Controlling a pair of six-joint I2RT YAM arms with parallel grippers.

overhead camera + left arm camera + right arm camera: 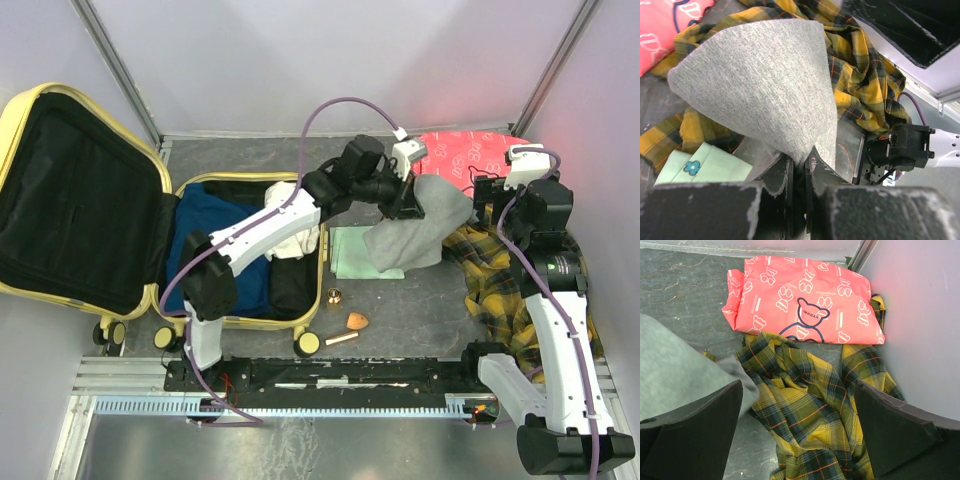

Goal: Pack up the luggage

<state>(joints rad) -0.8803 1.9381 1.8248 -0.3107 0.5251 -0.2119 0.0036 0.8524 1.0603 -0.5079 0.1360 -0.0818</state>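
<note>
My left gripper swings to the left in the top view next, lowers to the bare black lining in the bottom of the luggage and releases the garment there.
The pale yellow luggage [22,115] lies open at the left, with black lining in the lid and blue and white clothes [215,235] in its base. My left gripper [408,200] is shut on a grey garment [420,235], held hanging above the table; in the left wrist view the cloth [760,85] is pinched between the fingers [782,175]. My right gripper [800,425] is open and empty above a yellow plaid shirt [810,405]. A pink bear-print packet [805,300] lies beyond it.
A pale green folded cloth [355,250] lies under the hanging garment. A small brass cup [334,296], a wooden knob [357,320] and a stick [340,339] lie near the suitcase's wheels. Walls close in at the back and right.
</note>
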